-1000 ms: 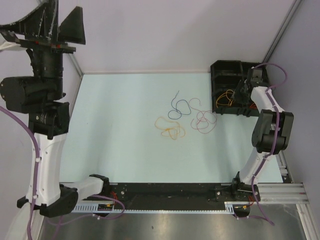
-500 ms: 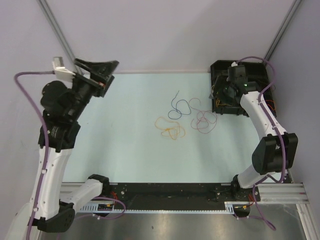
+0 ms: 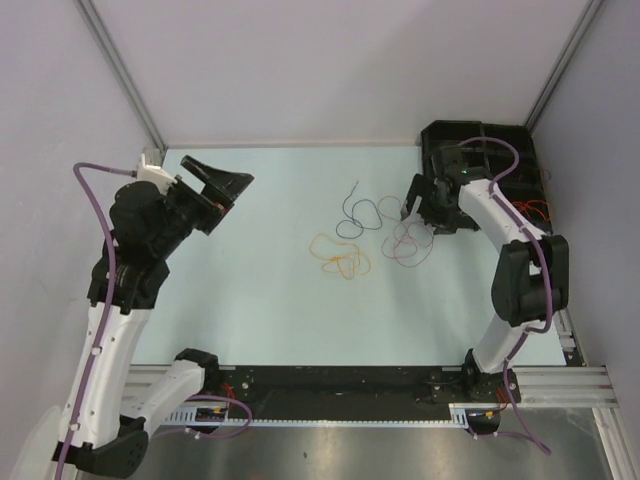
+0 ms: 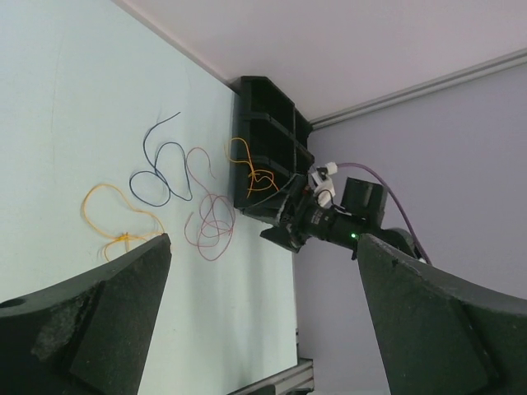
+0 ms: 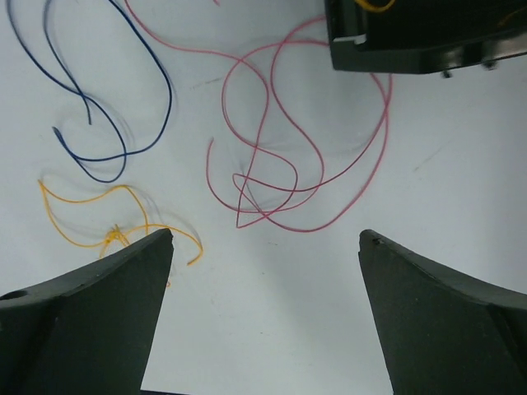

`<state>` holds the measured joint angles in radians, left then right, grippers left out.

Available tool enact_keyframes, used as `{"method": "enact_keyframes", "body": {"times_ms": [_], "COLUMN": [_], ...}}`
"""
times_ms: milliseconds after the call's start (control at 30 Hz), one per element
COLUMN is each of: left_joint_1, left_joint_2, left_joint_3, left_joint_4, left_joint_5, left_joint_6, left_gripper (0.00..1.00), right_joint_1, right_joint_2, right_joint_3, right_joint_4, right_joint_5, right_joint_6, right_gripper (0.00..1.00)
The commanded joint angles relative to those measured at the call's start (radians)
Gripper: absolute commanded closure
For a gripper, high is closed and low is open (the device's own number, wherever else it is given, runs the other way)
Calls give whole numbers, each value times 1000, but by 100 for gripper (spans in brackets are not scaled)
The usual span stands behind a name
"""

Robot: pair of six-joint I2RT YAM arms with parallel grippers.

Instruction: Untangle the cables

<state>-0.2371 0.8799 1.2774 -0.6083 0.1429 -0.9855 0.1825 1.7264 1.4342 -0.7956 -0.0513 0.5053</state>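
Observation:
My right gripper lowers to the red cable's crossing at the coil's near side next.
Three cables lie loose in the middle of the table: a dark blue one (image 3: 356, 211) (image 5: 123, 107), an orange one (image 3: 340, 256) (image 5: 115, 222) and a red one (image 3: 410, 240) (image 5: 305, 156) coiled over itself. Another orange cable (image 4: 251, 169) lies in the black bin (image 3: 480, 140). My right gripper (image 3: 412, 205) (image 5: 265, 234) hangs open just above the red cable, at the bin's near left corner, holding nothing. My left gripper (image 3: 228, 192) (image 4: 263, 239) is open and empty, raised over the table's left side and facing the cables.
The black compartment bin (image 4: 268, 136) (image 5: 412, 41) stands at the back right corner. Walls and metal posts close the table at the back and sides. The arms' bases and a black rail (image 3: 330, 385) run along the near edge.
The right gripper came out of the bin to the red cable and opened wide. The left arm swung down from high on the left toward the table.

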Motion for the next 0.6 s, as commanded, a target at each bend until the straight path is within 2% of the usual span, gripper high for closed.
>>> {"method": "enact_keyframes", "body": {"times_ms": [0,233,267,367,433,567], "left_joint_1": [7,7,7,7,7,7], "left_joint_2": [-16,13,16,34,44,73], "left_joint_3": [-18,-47,-47,-43,-32,-10], "left_joint_4": [4,12,15,28,30,25], "left_joint_5": [8,21,27,26,18,3], "left_joint_6": [51,64,62,64,67,85], "left_gripper": [0,0,0,0,0,0], "right_joint_1": [29,55,61,81,89,91], "right_joint_2": [84,197,209,265,297,321], "right_joint_3": [2,37,57,78,103,156], "right_joint_4": [4,16,7,-8,-17,-45], "right_joint_5": [11,51,94,110,103,107], "right_joint_6": [32,12,3,-11,-16,-19], "right_gripper": [0,0,0,5,16,61]}}
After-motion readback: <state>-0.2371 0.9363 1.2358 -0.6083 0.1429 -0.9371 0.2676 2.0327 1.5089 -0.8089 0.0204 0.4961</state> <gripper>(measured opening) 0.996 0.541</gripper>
